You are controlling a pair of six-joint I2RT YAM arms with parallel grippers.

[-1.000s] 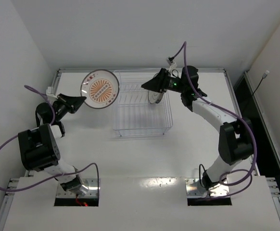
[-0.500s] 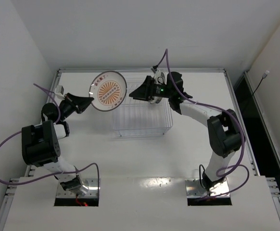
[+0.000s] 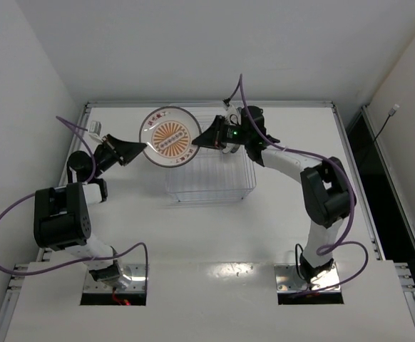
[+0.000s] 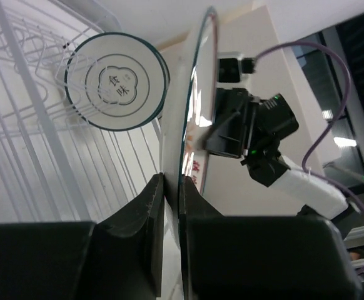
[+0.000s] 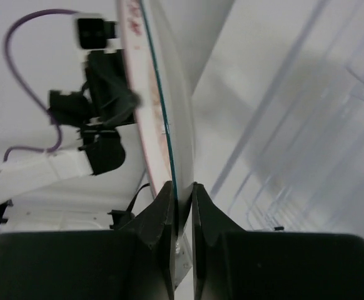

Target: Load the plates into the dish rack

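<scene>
The wires beside the dark-rimmed plate in the rack stand empty. Next, my right gripper should turn to bring the striped plate (image 3: 168,135) upright, lower it there and let it go.
The orange-brown striped plate (image 3: 168,135) hangs tilted over the back left corner of the dish rack (image 3: 211,187). My left gripper (image 3: 145,146) is shut on its left rim; in the left wrist view the plate (image 4: 191,112) stands edge-on between my fingers (image 4: 171,187). My right gripper (image 3: 199,140) is shut on the opposite rim; in the right wrist view the plate (image 5: 163,81) sits in my gripper (image 5: 182,190). A second plate (image 4: 116,87), with a dark rim and a centre motif, stands upright in the rack (image 4: 32,125). The third plate is out of view.
The wire rack sits at the back middle of the white table (image 3: 300,214). A raised rail (image 3: 193,104) runs along the table's back edge, with white walls close behind and to the left. Purple cables trail from both arms.
My left arm has carried the striped plate rightward to the rack. My right gripper has moved left and shut on the striped plate's rim.
</scene>
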